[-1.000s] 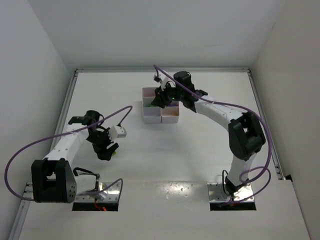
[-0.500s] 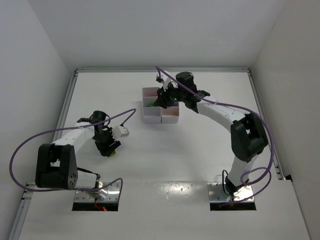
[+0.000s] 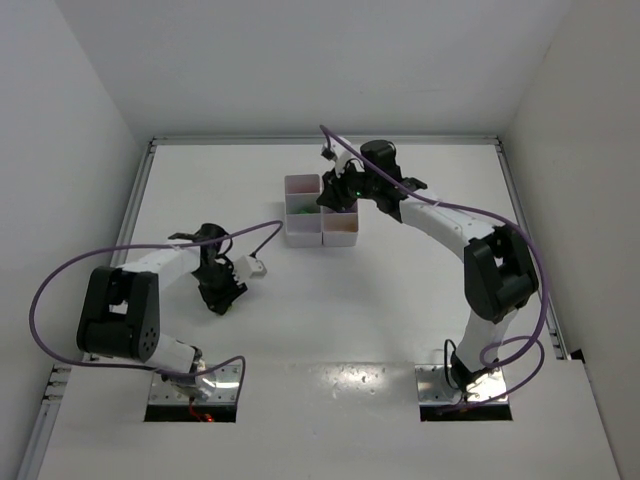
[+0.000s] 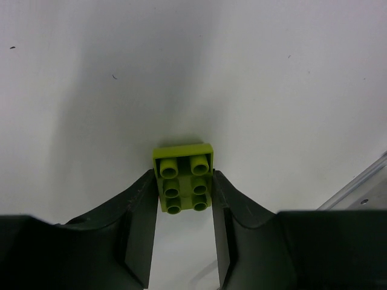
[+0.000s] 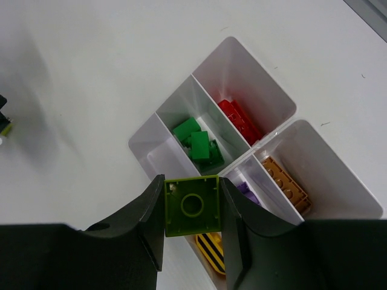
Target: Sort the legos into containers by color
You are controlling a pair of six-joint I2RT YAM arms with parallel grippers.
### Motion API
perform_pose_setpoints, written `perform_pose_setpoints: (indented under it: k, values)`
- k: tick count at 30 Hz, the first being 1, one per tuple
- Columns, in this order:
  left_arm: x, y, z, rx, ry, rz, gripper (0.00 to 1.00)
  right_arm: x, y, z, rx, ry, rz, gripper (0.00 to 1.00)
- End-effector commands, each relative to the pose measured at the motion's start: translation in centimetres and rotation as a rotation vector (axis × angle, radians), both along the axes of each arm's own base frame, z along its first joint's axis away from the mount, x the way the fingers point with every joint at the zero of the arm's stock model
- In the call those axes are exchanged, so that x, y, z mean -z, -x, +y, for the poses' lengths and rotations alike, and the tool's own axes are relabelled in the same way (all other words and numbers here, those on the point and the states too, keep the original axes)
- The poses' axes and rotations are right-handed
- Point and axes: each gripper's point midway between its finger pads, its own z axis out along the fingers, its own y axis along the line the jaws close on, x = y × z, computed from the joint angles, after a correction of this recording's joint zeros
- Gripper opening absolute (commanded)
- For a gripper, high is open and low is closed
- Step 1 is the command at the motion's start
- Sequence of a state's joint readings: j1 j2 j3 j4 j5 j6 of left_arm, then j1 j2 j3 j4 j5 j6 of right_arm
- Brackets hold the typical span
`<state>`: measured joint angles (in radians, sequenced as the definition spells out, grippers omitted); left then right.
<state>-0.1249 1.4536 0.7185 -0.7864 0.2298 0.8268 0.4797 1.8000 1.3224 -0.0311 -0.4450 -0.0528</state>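
Note:
I need to lift my left gripper outward over the empty end compartment (image 3: 304, 226) next and then release what it holds, because that compartment lies outward of the gripper and to its right in the top view.
My left gripper (image 3: 222, 297) is low on the table at the left. In the left wrist view my left gripper (image 4: 184, 184) is shut on a lime-yellow brick (image 4: 184, 175) that lies studs up on the white surface. My right gripper (image 3: 336, 194) hovers over the white six-compartment tray (image 3: 303, 229) and, in the right wrist view, my right gripper (image 5: 192, 205) is shut on a second lime-yellow brick (image 5: 192, 206), seen from its hollow underside. Under it the tray (image 5: 142, 136) holds red bricks (image 5: 240, 120), green bricks (image 5: 198, 142), an orange-brown brick (image 5: 284, 180), a purple brick (image 5: 246, 191) and a yellow striped brick (image 5: 211, 248). One end compartment (image 5: 160, 156) shows no brick.
Purple cables loop from both arms over the table (image 3: 380, 300). A raised metal rim (image 3: 135, 215) borders the table on the left, back and right. A strip of the left arm's metal base plate shows at the right of the left wrist view (image 4: 361, 187).
My left arm has lowered its gripper to the lime-yellow brick. My right gripper has shifted a little right and back over the tray with its brick.

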Motion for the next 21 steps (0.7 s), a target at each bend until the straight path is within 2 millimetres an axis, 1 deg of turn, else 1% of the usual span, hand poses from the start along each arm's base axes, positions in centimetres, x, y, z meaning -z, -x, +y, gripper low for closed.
perform_pose_setpoints:
  k: [1, 2, 3, 4, 5, 6, 7, 8, 9, 10, 11, 12, 13, 14, 15, 16, 17, 18, 19, 20, 21]
  values:
    - [0.9, -0.3, 0.0, 0.007, -0.01, 0.011, 0.32, -3.0, -0.7, 0.3, -0.011, -0.038, -0.074, 0.02]
    - [0.9, -0.3, 0.0, -0.004, -0.01, 0.014, 0.3, -3.0, -0.5, 0.4, -0.023, -0.044, -0.071, 0.02]
    - [0.4, -1.2, -0.3, -0.021, 0.008, -0.008, 0.27, -3.0, -0.5, 0.4, -0.024, -0.044, -0.071, 0.02]
    - [0.1, -1.7, -0.4, -0.035, 0.031, -0.017, 0.23, -2.8, -0.6, 0.6, -0.032, -0.046, -0.065, 0.02]
    - [-0.4, -2.2, -0.5, -0.058, 0.046, -0.033, 0.15, -2.6, -0.2, 1.0, -0.042, -0.042, -0.057, 0.02]
    - [-1.3, -3.2, -0.7, -0.085, 0.066, -0.064, 0.11, -1.5, 0.1, 1.7, -0.056, -0.032, -0.036, 0.02]
    - [-1.7, -3.7, -1.0, -0.112, 0.1, -0.07, 0.07, -1.5, -0.1, 1.8, -0.056, -0.032, -0.037, 0.02]
    - [-2.4, -4.3, -1.3, -0.126, 0.12, -0.09, 0.03, -0.9, 0.3, 2.5, -0.065, -0.033, -0.018, 0.02]
    - [-3.6, -5.5, -1.5, -0.178, 0.148, -0.122, 0.01, -0.9, 0.6, 3.2, -0.08, -0.034, -0.017, 0.02]
    - [-4.3, -6.0, -2.0, -0.202, 0.189, -0.128, 0.0, 0.2, 0.5, 3.3, -0.08, -0.024, 0.001, 0.02]
    - [-5.7, -7.2, -2.2, -0.253, 0.219, -0.158, 0.0, 0.5, 0.7, 3.8, -0.086, -0.02, 0.0, 0.02]
    - [-6.3, -7.7, -2.6, -0.271, 0.242, -0.165, 0.0, 0.7, 0.9, 4.4, -0.092, -0.023, 0.008, 0.02]
    - [-7.2, -8.3, -2.6, -0.299, 0.271, -0.182, 0.0, 1.3, 0.7, 4.3, -0.084, -0.014, 0.015, 0.02]
    - [-7.7, -8.8, -2.5, -0.325, 0.285, -0.191, 0.0, 1.7, 0.7, 5.0, -0.095, -0.014, 0.016, 0.02]
    - [-8.9, -9.6, -2.4, -0.36, 0.306, -0.216, 0.0, 1.7, 0.7, 4.9, -0.082, -0.015, 0.022, 0.02]
    - [-9.3, -9.8, -2.7, -0.367, 0.322, -0.219, 0.0, 2.4, 0.6, 4.9, -0.082, -0.008, 0.034, 0.02]
    - [-10.0, -10.1, -2.4, -0.384, 0.327, -0.238, 0.0, 3.0, 0.9, 5.3, -0.091, -0.002, 0.044, 0.02]
    - [-10.3, -10.4, -2.1, -0.4, 0.33, -0.247, 0.0, 2.6, 0.8, 5.5, -0.091, -0.006, 0.036, 0.02]
    - [-10.6, -10.4, -2.3, -0.404, 0.342, -0.25, 0.0, 3.2, 0.7, 5.5, -0.091, -0.001, 0.046, 0.02]
    - [-10.9, -10.7, -2.0, -0.413, 0.343, -0.261, 0.0, 3.7, 1.0, 5.8, -0.1, 0.004, 0.053, 0.02]
    - [-10.9, -10.7, -2.0, -0.413, 0.343, -0.261, 0.0, 3.7, 1.1, 5.8, -0.1, 0.004, 0.054, 0.02]
